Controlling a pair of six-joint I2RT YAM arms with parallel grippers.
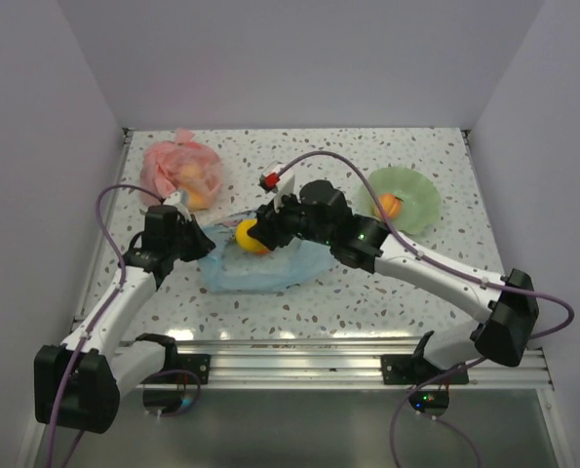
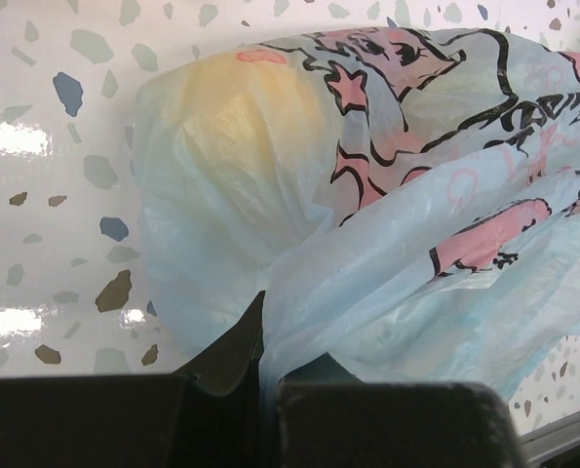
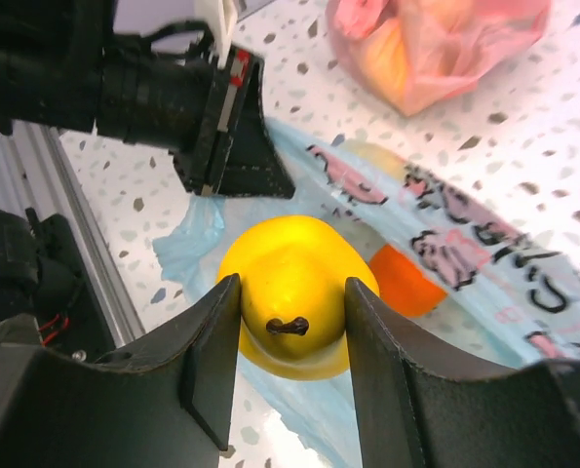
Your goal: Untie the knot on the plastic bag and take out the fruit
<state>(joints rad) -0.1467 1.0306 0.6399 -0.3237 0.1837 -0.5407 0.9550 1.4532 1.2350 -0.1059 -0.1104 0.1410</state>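
Next, my right gripper rises clear of the bag, moves outward to the green plate and comes down onto the free part of the plate beyond its orange fruit (image 1: 410, 188).
The light-blue plastic bag (image 1: 260, 265) lies flat mid-table, with its printed band showing in the left wrist view (image 2: 436, 146) and in the right wrist view (image 3: 465, 244). My left gripper (image 1: 194, 234) is shut on the bag's left edge (image 2: 270, 331). My right gripper (image 1: 260, 232) is shut on a yellow fruit (image 3: 291, 292) with a dark stem, at the bag's mouth; the same fruit shows in the top view (image 1: 250, 237). An orange fruit (image 3: 405, 281) lies in the bag behind it. A pale yellowish fruit shows through the plastic (image 2: 231, 117).
A pink-red bag (image 1: 182, 171) with orange-yellow fruit lies at the back left, also in the right wrist view (image 3: 436, 39). A green plate (image 1: 418, 210) at the back right holds one orange fruit (image 1: 391, 205). White walls enclose the table; a metal rail (image 1: 290, 363) runs along the near edge.
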